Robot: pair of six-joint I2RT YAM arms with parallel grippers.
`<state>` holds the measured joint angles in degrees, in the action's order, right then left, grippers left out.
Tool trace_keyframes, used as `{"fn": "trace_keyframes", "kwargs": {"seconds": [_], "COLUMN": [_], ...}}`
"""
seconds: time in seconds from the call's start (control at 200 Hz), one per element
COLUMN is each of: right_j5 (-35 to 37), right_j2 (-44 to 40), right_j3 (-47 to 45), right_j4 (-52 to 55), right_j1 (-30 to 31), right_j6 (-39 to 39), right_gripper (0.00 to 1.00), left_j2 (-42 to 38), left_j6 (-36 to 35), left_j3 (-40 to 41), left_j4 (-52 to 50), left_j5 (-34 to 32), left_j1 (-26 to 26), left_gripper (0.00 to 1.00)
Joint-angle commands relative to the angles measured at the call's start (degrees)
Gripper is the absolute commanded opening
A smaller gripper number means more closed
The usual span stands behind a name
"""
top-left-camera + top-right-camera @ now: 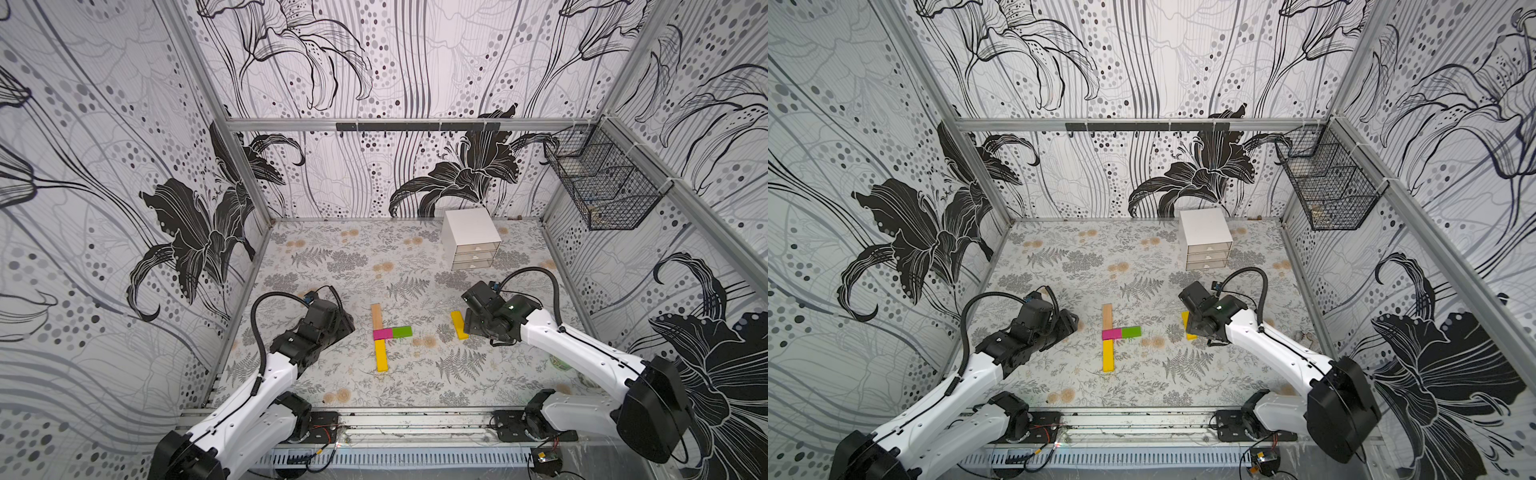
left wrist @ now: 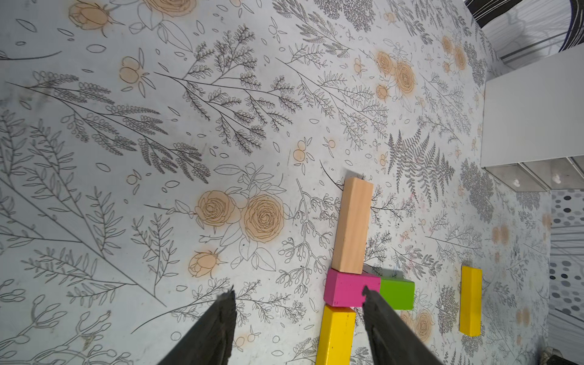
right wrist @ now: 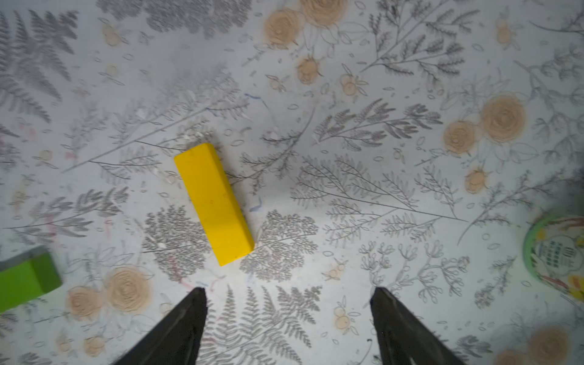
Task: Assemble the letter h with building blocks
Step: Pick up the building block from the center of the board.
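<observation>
The second yellow block's middle (image 1: 459, 325) (image 3: 214, 204) gets my right gripper next, turned and lowered over it, since that block lies slanted below, on the side toward the green block.
Mid-table lies a partly built letter h (image 1: 384, 333): a tan block (image 1: 377, 316), below it a pink block (image 1: 383, 333) end to end with a green block (image 1: 402, 331), and a yellow block (image 1: 381, 355) under the pink one. A second yellow block (image 1: 459, 325) (image 3: 214, 203) lies loose to the right, just ahead of my right gripper (image 3: 288, 295), which is open and empty. My left gripper (image 2: 298, 292) is open and empty, left of the shape, one fingertip (image 2: 368, 292) overlapping the pink block (image 2: 347, 288) in the left wrist view.
A white three-drawer box (image 1: 471, 239) stands at the back right. A black wire basket (image 1: 602, 187) hangs on the right wall. A round green-rimmed lid (image 3: 556, 252) lies on the mat to the right of my right gripper.
</observation>
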<state>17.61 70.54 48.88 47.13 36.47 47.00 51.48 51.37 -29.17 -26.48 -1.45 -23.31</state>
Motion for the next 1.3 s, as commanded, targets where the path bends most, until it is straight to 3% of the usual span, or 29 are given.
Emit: {"fn": "trace_keyframes", "kwargs": {"seconds": [0.0, 0.18, 0.656, 0.911, 1.297], "right_j5": [-2.37, -5.9, -9.02, -13.78, -17.16], "right_j2": [-2.96, 0.08, 7.1, 14.42, 19.91], "right_j3": [-1.07, -3.26, -4.09, -1.53, 2.41], "right_j4": [-0.94, -3.77, -10.48, -16.23, -18.37], "right_j1": [-2.3, -4.9, -6.84, -6.89, -6.78], "right_j6": [-2.87, -3.37, -6.6, -12.19, -16.63], "right_gripper": [0.88, 0.87, 0.83, 0.72, 0.71], "left_j2": [0.48, 1.68, 1.94, 2.23, 3.23], "left_j6": [-0.27, 0.54, 0.2, -0.1, 0.13], "left_j3": [1.31, 1.39, 3.76, 4.56, 4.87], "left_j4": [4.51, 1.6, 4.54, 5.7, 7.09], "left_j5": [2.11, 0.56, 1.27, 0.93, 1.15], "left_j1": [0.3, 0.27, 0.32, 0.34, 0.34], "left_gripper": [0.66, 0.62, 0.72, 0.66, 0.55]}}
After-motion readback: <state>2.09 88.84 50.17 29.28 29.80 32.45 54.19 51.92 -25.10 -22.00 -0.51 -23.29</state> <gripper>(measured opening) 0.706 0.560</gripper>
